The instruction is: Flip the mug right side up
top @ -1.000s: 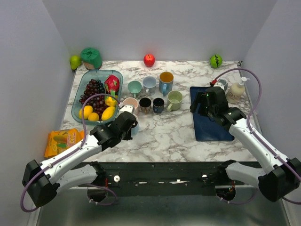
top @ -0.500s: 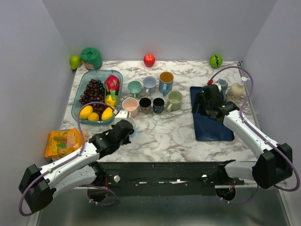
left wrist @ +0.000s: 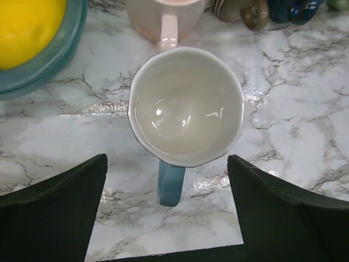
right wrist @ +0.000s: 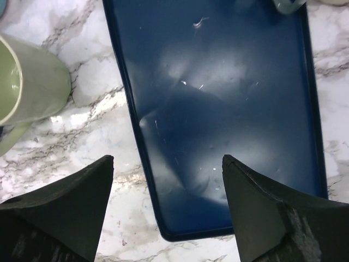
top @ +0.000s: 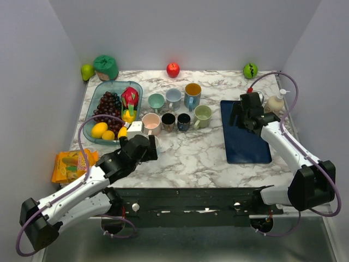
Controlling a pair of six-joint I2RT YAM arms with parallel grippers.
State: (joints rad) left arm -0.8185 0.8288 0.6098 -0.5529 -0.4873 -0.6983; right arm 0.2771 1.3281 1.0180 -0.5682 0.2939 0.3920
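Observation:
I need to move my right gripper outward and toward the right in its wrist view next, then lower it onto the grey mug's handle, because its fingers are still short of the handle.
The mug (left wrist: 185, 106) stands upright on the marble, its white inside facing up and its blue handle (left wrist: 170, 183) pointing toward my left wrist. My left gripper (left wrist: 166, 158) is open, one finger on each side of the mug, touching neither side. From above, that left gripper (top: 146, 143) covers most of the mug. My right gripper (right wrist: 168, 158) is open with nothing between its fingers, hovering over the dark blue tray (right wrist: 229, 98); in the top view the right gripper (top: 244, 112) is over the tray's far end (top: 248, 144).
A pink mug (left wrist: 163, 16) stands just beyond the task mug, in a cluster of several mugs (top: 180, 109). The teal fruit bowl (top: 136, 87) is to the left, a snack bag (top: 73, 164) near the front left, and a soap bottle (top: 276, 103) right of the tray.
My left gripper has opened and let go of the mug, drawing back toward the near edge. My right arm has shifted farther back and to the right over the tray.

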